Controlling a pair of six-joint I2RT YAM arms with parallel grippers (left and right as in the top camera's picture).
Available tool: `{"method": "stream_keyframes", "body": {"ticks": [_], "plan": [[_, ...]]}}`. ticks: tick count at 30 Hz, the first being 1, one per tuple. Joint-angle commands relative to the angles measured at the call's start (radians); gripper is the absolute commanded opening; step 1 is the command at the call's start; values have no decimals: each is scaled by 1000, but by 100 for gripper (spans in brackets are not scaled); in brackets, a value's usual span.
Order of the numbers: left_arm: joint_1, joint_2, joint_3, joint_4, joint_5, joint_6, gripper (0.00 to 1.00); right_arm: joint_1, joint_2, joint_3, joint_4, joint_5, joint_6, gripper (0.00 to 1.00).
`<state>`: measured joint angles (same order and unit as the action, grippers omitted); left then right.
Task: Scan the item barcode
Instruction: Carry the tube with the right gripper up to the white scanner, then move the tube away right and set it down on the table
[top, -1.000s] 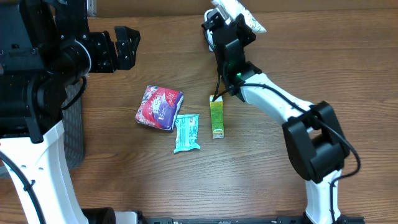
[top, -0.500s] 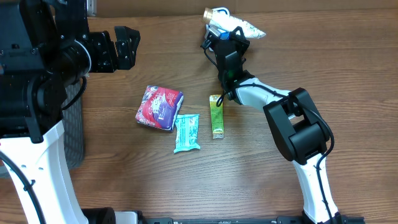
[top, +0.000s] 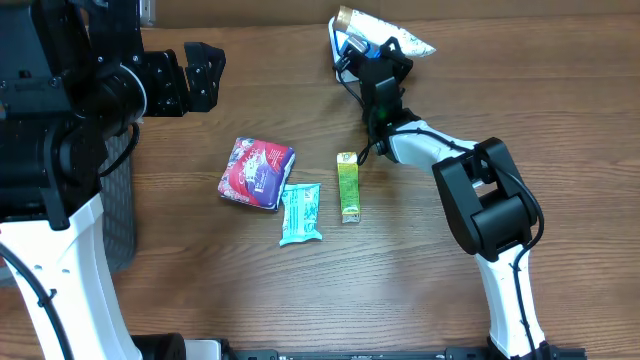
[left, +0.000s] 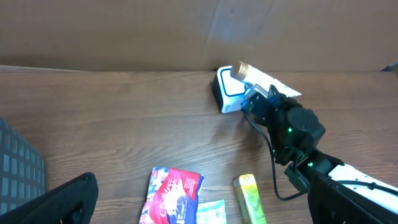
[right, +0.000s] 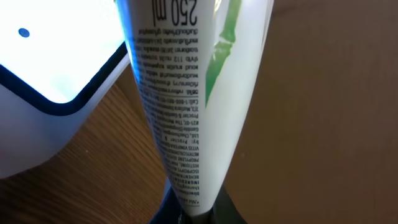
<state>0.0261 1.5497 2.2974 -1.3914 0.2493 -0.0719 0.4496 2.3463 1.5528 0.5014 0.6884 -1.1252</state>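
Observation:
I need to move my right gripper back to its right in the overhead view next, then lower the tube and release it. The tabletop is bare on that side.
A white tube (top: 395, 38) with a tan cap and small black print is the item; its flat crimped end sits between the shut jaws of my right gripper (top: 388, 58). In the right wrist view the tube (right: 186, 93) rises from the gripper (right: 193, 214) and runs next to the white, blue-edged scanner (right: 50, 62). The scanner (top: 347, 52) stands at the back edge of the table, with the tube's cap end above it. From the left wrist the tube (left: 261, 78) and scanner (left: 227, 93) show too. My left gripper (top: 205, 75) hangs open at far left, holding nothing.
A red and purple packet (top: 257, 172), a teal packet (top: 300, 213) and a slim green box (top: 348, 186) lie mid-table. A grey basket (top: 118, 200) stands at the left edge. A cardboard wall (left: 186, 31) closes off the back.
The right wrist has turned and shifted slightly right along the back edge, swinging the tube so that its cap end now lies over the scanner. The left arm has not moved.

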Motion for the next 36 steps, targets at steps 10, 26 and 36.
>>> {"method": "stream_keyframes", "body": {"ticks": [10, 26, 36], "plan": [[2, 2, 10, 3, -2, 16, 100, 92, -163, 19, -104, 50, 170, 4], [2, 2, 10, 3, -2, 16, 100, -187, -849, 19, -1207, -1018, 1171, 4], [2, 2, 10, 3, -2, 16, 99, -562, -796, -16, -1524, -1061, 1386, 4]]}}
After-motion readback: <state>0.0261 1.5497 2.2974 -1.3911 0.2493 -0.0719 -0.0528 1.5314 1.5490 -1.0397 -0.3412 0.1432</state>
